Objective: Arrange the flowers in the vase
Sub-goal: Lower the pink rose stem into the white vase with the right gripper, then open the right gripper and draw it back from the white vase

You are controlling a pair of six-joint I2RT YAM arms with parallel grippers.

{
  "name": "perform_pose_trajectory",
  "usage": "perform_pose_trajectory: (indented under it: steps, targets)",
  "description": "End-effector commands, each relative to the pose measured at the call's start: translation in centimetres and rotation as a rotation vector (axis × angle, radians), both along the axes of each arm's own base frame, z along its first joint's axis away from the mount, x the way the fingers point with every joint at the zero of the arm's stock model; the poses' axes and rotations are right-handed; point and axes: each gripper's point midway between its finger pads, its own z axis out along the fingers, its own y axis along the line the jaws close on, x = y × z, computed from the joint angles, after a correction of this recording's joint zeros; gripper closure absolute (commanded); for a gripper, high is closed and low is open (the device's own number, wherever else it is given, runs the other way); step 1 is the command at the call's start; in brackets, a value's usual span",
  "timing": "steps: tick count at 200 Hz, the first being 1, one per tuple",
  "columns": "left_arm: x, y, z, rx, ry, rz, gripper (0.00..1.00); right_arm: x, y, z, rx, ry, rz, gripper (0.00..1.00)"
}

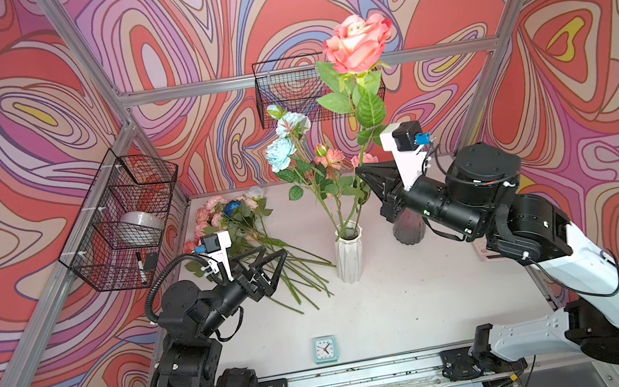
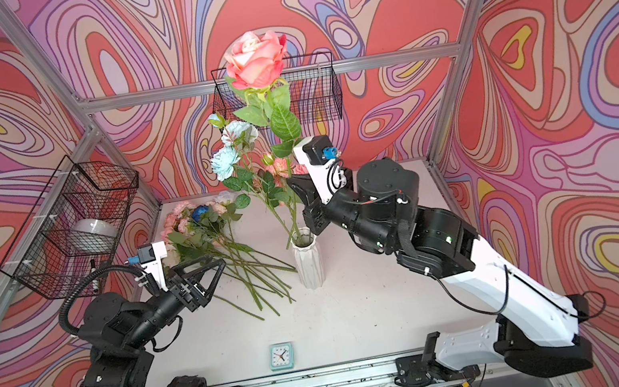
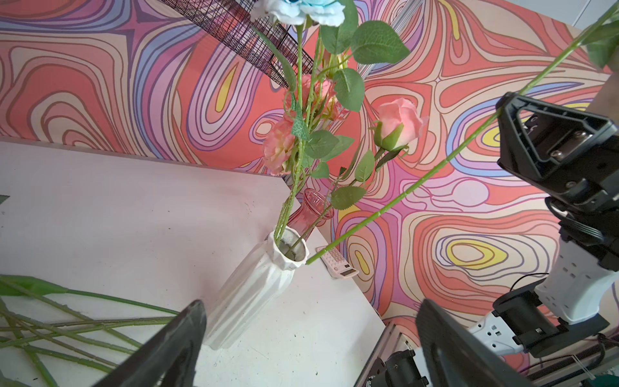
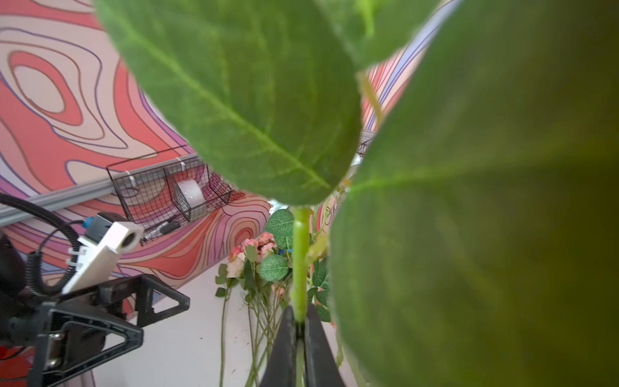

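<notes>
My right gripper moves the green stem over and down toward the vase's opening next to release it, since the stem's lower end shows beside the vase's rim.
A white ribbed vase stands mid-table with pale blue roses and pink ones in it. My right gripper is shut on the green stem of a large pink rose, held upright above the vase. The stem's lower end reaches the vase's rim; whether it is inside I cannot tell. More flowers lie in a pile on the table's left. My left gripper hangs open and empty over their stems.
A dark pink glass vase stands behind the right arm, with a calculator beside it. A small clock sits near the front edge. Wire baskets hang on the left and back walls.
</notes>
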Motion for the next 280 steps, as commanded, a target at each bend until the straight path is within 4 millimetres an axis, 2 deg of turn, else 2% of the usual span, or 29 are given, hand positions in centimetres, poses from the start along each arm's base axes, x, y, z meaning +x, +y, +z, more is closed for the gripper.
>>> perform_pose_trajectory:
  steps: [1, 31, 60, 100, 136, 161, 166, 188, 204, 246, 280]
  targets:
    - [0.3, -0.1, -0.9, 0.016, 0.017, 0.000, 0.00, 1.2, -0.2, -1.0, -0.108, -0.022, -0.063, 1.00]
    - [0.4, -0.2, -1.2, 0.012, 0.024, -0.002, 0.00, 1.7, 0.5, -1.0, -0.131, -0.033, -0.064, 1.00]
    - [0.5, -0.2, -1.3, 0.011, 0.024, -0.005, 0.00, 2.8, 1.8, -2.7, -0.173, -0.024, -0.072, 1.00]
    - [0.5, -0.3, -1.7, 0.012, 0.034, -0.008, 0.00, 4.4, 3.3, -6.7, -0.211, 0.016, -0.084, 1.00]
    - [0.4, -0.3, -1.8, 0.012, 0.037, -0.010, 0.00, 5.8, 4.1, -11.1, -0.268, 0.094, -0.099, 1.00]
    - [0.4, -0.3, -1.8, 0.016, 0.042, -0.011, 0.00, 6.3, 3.9, -12.8, -0.286, 0.131, -0.128, 1.00]
    - [0.4, -0.3, -1.8, 0.017, 0.041, -0.012, 0.00, 6.2, 3.8, -12.9, -0.283, 0.136, -0.128, 0.99]
    - [0.4, -0.1, -1.9, 0.022, 0.047, 0.002, 0.00, 5.6, 3.6, -12.3, -0.247, 0.149, -0.110, 0.62]
    - [0.5, 0.0, -1.9, 0.024, 0.049, 0.011, 0.00, 5.0, 3.4, -11.5, -0.212, 0.151, -0.095, 0.49]
    - [1.0, 0.2, -2.3, 0.020, 0.078, 0.030, 0.00, 3.1, 3.0, -9.2, -0.109, 0.168, -0.025, 0.41]
    - [1.6, 0.6, -3.0, 0.028, 0.109, 0.064, 0.00, -0.3, 2.6, -6.8, 0.004, 0.172, 0.121, 0.41]
